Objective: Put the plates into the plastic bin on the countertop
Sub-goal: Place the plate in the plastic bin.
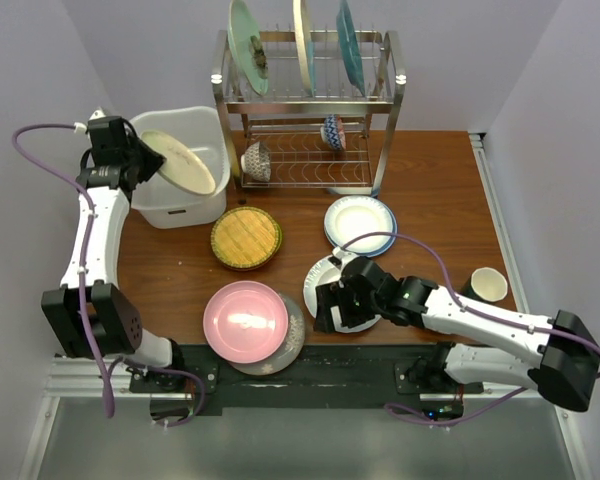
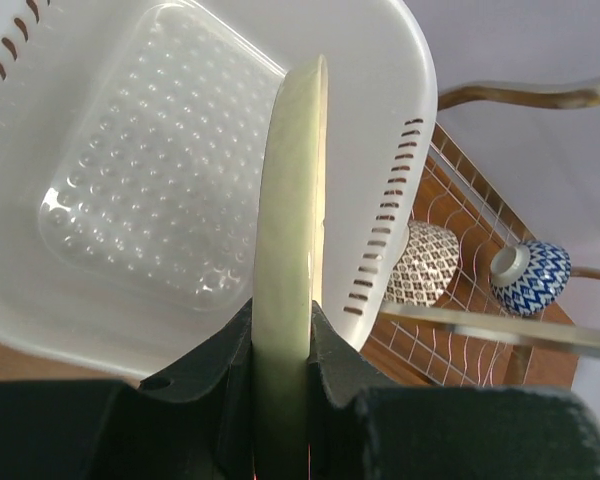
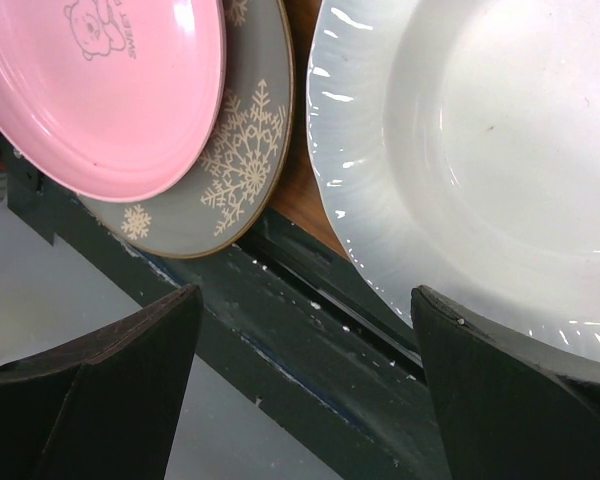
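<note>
Next, my left gripper lowers the pale lime-green plate [image 1: 180, 162] toward the bumpy bottom of the white plastic bin.
My left gripper [image 1: 148, 160] is shut on the rim of a pale lime-green plate [image 1: 180, 162] and holds it tilted over the white plastic bin [image 1: 185, 212]. In the left wrist view the plate [image 2: 292, 190] stands edge-on between my fingers [image 2: 283, 335], above the empty bin [image 2: 380, 110]. My right gripper [image 1: 329, 304] is open and empty at the near edge of a white plate [image 1: 323, 276]. In the right wrist view [image 3: 305, 335] the white plate [image 3: 480, 150] lies at right. A pink plate [image 3: 100, 90] rests on a grey snowflake plate [image 3: 245, 165] at left.
A woven yellow plate [image 1: 246, 237] and a white plate on a blue one [image 1: 360, 222] lie on the countertop [image 1: 430, 200]. The wire rack [image 1: 310, 110] at the back holds upright plates and two patterned bowls. A cup [image 1: 488, 285] stands at right.
</note>
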You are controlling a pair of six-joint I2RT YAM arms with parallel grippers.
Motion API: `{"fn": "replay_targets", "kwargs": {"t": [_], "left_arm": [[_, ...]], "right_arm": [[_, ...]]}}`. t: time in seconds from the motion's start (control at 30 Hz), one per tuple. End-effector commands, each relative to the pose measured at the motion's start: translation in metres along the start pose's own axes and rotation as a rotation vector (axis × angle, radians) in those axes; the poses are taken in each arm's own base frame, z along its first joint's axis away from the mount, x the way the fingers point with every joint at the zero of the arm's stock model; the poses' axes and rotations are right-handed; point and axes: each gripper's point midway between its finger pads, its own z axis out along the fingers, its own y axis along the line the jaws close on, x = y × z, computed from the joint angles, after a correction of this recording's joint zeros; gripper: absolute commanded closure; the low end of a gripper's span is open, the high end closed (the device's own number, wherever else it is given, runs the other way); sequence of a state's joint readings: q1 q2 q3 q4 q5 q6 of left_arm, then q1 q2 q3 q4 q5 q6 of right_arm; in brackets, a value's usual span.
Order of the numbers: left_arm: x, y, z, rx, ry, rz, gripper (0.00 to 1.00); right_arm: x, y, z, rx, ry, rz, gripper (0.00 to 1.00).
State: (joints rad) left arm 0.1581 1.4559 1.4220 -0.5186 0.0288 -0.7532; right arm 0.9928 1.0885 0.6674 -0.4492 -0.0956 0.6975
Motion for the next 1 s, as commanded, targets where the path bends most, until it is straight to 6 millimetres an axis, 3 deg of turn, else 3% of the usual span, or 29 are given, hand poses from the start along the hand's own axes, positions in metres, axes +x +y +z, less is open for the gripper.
{"fn": "replay_targets", "kwargs": {"t": [0.0, 0.27, 0.57, 0.73, 0.97], "left_arm": [[-0.071, -0.052, -0.004, 0.167, -0.220, -0.049, 1.00], [-0.078, -0.060, 0.040, 0.196, -0.220, -0.076, 1.00], [-0.066, -0.059, 0.088, 0.213, -0.162, -0.101, 1.00], [-0.055, -0.050, 0.109, 0.187, -0.118, -0.056, 1.00], [-0.036, -0.009, 0.125, 0.030, -0.055, -0.015, 1.00]], "right_arm": [[-0.009, 0.005, 0.000, -0.003, -0.021, -0.023, 0.11], [-0.008, 0.008, 0.009, -0.017, -0.002, -0.021, 0.11], [-0.007, 0.010, 0.018, -0.023, 0.022, -0.018, 0.11], [-0.003, 0.011, 0.025, -0.028, 0.048, -0.016, 0.11], [-0.002, 0.012, 0.024, -0.035, 0.046, -0.012, 0.11]]}}
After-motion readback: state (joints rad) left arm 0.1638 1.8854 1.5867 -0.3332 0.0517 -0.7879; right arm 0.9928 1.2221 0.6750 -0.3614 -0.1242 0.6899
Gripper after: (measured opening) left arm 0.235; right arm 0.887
